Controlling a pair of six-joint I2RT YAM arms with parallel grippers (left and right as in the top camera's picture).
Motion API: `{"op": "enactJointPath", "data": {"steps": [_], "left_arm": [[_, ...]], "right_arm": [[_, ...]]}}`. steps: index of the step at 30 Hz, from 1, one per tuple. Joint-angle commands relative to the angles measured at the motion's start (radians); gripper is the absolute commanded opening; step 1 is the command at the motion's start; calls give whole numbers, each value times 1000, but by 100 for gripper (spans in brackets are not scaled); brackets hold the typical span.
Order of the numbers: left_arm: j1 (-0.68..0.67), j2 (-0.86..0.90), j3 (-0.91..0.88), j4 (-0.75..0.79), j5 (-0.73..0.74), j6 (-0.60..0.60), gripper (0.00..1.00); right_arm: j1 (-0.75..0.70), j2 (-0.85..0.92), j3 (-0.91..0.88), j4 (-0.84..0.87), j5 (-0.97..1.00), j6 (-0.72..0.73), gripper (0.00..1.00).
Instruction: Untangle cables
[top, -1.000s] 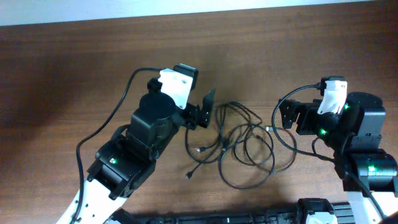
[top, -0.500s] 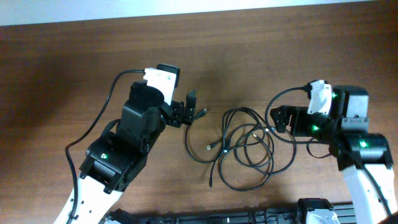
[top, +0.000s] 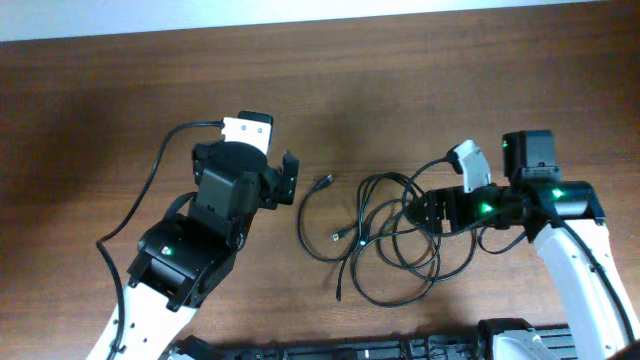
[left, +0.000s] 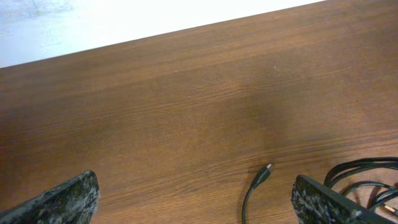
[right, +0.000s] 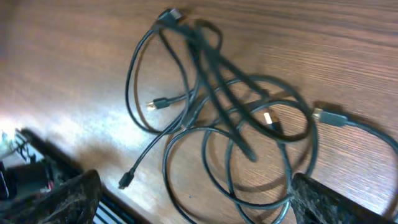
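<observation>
The raised piece of cable crosses over the other loops, so my right gripper needs to lower and shift to the left in the overhead view, onto that piece.
The cables (top: 358, 232) lie in one tangle of thin black loops on the brown table, with a free plug end (top: 325, 183) pointing left. My left gripper (top: 285, 180) is open, a short way left of that plug and touching nothing. In the left wrist view the plug (left: 266, 169) lies between the spread fingers (left: 65, 199), and more loops (left: 364, 167) show at the right edge. My right gripper (top: 420, 213) hangs open over the tangle's right side. In the right wrist view the crossed strands (right: 217, 78) fill the middle above the gripper (right: 196, 202), and one loop runs by its right finger (right: 329, 202).
The table's far edge (top: 320, 20) meets a pale strip at the top. Black robot bases (top: 350, 350) line the front edge. A thicker black wire (top: 150, 200) loops off the left arm, and another (top: 470, 235) runs by the right arm.
My left gripper has drawn back to the left, away from the cables, leaving the plug end lying free. My right gripper has moved left, over the tangle's right side.
</observation>
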Motion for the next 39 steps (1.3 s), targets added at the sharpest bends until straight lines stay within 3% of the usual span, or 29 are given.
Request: {"op": "enactJointPath", "data": {"steps": [1,6,14,33,38,39], "left_arm": [[4,-5,11,-2,40,114,99],[13,-5,11,-3,151,204,99],[168,-5,11,-3,376,248,99],[172,-5,11,-32,377,256,99],[172,-5,11,-32,377,256,99],[172,-5,11,-32,377,256,99]], "right_arm": [[60,4,9,-1,31,-45,96],[80,6,9,1,113,-45,96],[81,98,8,2,106,-46,95],[119,224,3,50,40,-61,95],[200,237,-14,190,66,-60,94],[208,243,-14,198,66,-60,89]]}}
